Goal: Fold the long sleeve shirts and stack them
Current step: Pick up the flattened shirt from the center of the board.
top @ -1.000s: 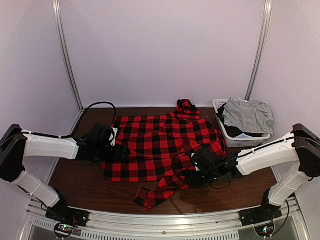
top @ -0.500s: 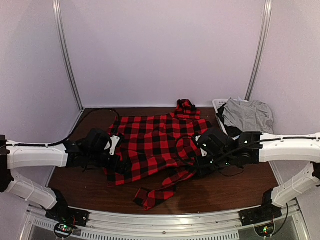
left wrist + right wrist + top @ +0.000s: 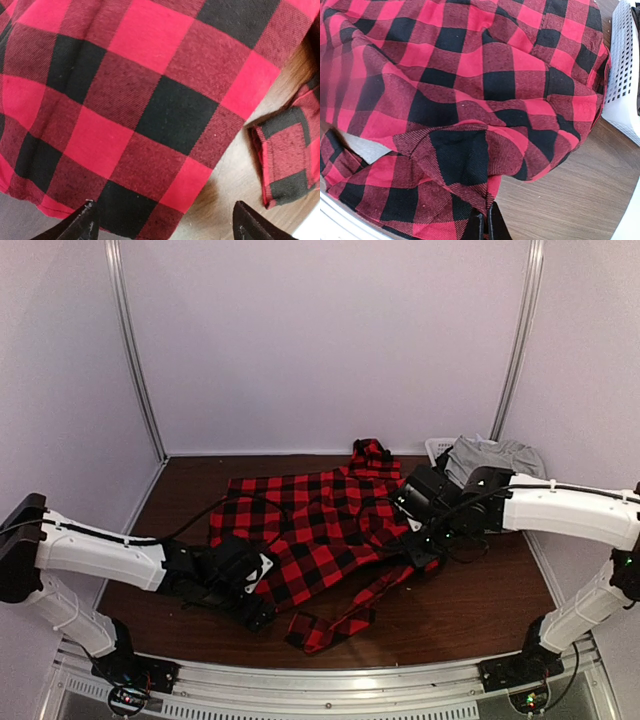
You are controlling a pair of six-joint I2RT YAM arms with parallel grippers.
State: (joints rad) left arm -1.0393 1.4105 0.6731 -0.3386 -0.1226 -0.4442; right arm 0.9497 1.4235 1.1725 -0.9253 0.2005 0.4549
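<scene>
The shirt's edge facing the cuff (image 3: 282, 160) is next for my left gripper. It will turn along that edge, then go down onto it near the shirt's corner.
A red-and-black check long sleeve shirt (image 3: 320, 520) lies spread over the middle of the brown table, one sleeve (image 3: 335, 625) trailing toward the near edge. My right gripper (image 3: 422, 548) is shut on a fold of the shirt's right side; the right wrist view shows the fabric (image 3: 465, 150) pinched between the closed fingertips (image 3: 485, 227) and drawn up off the wood. My left gripper (image 3: 260, 602) hangs open low over the shirt's near-left hem (image 3: 150, 130), with its fingertips (image 3: 82, 222) set wide apart and nothing between them. A cuff (image 3: 282, 160) lies to the right of it.
A white mesh basket (image 3: 437, 449) stands at the back right with a grey garment (image 3: 495, 462) heaped in it; its wall (image 3: 625, 75) is close to the shirt's right edge. Bare wood (image 3: 480, 600) shows in front of the right arm. Pale walls enclose the table.
My right gripper shut on the shirt's right side and moved back and right, dragging the cloth. The left arm swung toward the near edge along the shirt's left hem, still open.
</scene>
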